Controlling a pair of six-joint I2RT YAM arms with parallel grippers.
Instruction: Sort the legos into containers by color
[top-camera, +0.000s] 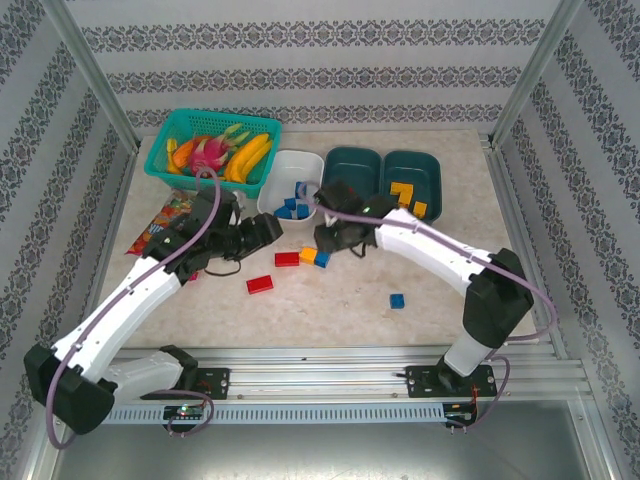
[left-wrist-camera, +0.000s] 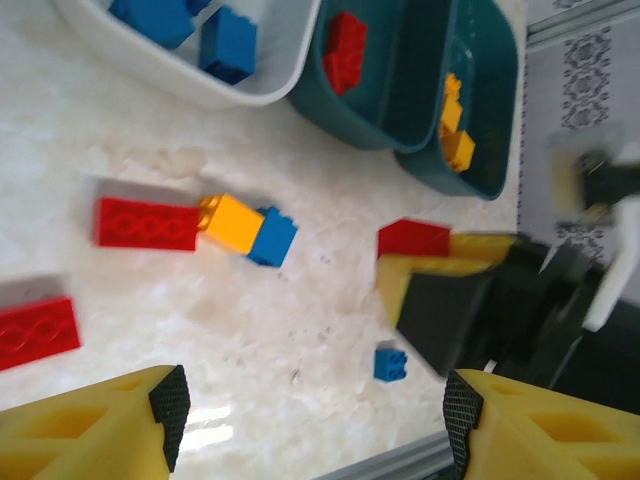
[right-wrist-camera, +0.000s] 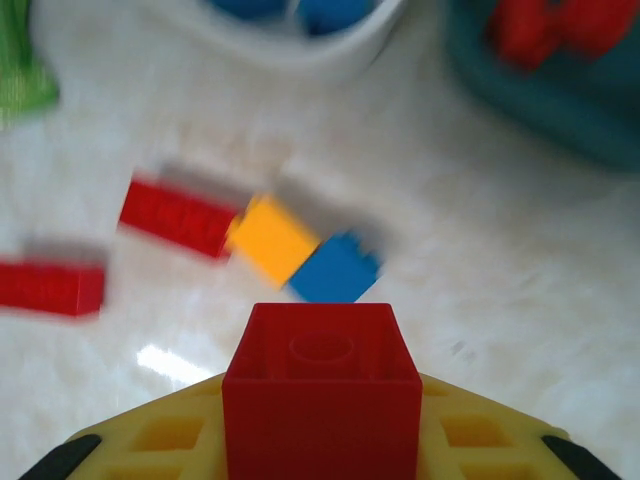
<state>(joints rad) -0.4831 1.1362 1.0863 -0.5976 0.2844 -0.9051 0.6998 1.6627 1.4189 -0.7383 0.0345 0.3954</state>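
My right gripper needs to carry the red lego outward over the middle teal tub next, go down and release it, because that tub already has red in it.
My right gripper (right-wrist-camera: 322, 435) is shut on a red lego (right-wrist-camera: 322, 385) and hangs above the table, just short of an orange lego (right-wrist-camera: 270, 240) and a blue lego (right-wrist-camera: 338, 268) lying side by side. In the top view that gripper (top-camera: 328, 240) is near the centre. My left gripper (left-wrist-camera: 315, 410) is open and empty over bare table; in the top view it (top-camera: 266, 229) is left of centre. Two long red legos (top-camera: 287, 259) (top-camera: 260, 284) and a lone blue lego (top-camera: 397, 300) lie loose. The white tub (top-camera: 276, 190) holds blue legos, the middle teal tub (left-wrist-camera: 330, 100) red ones (left-wrist-camera: 345, 50), the right teal tub (top-camera: 432, 180) yellow ones.
A turquoise mesh basket (top-camera: 180, 125) of fruit stands at the back left, with a colourful snack bag (top-camera: 165, 222) in front of it, beside my left arm. Metal frame posts rise at the back corners, and a rail runs along the near edge.
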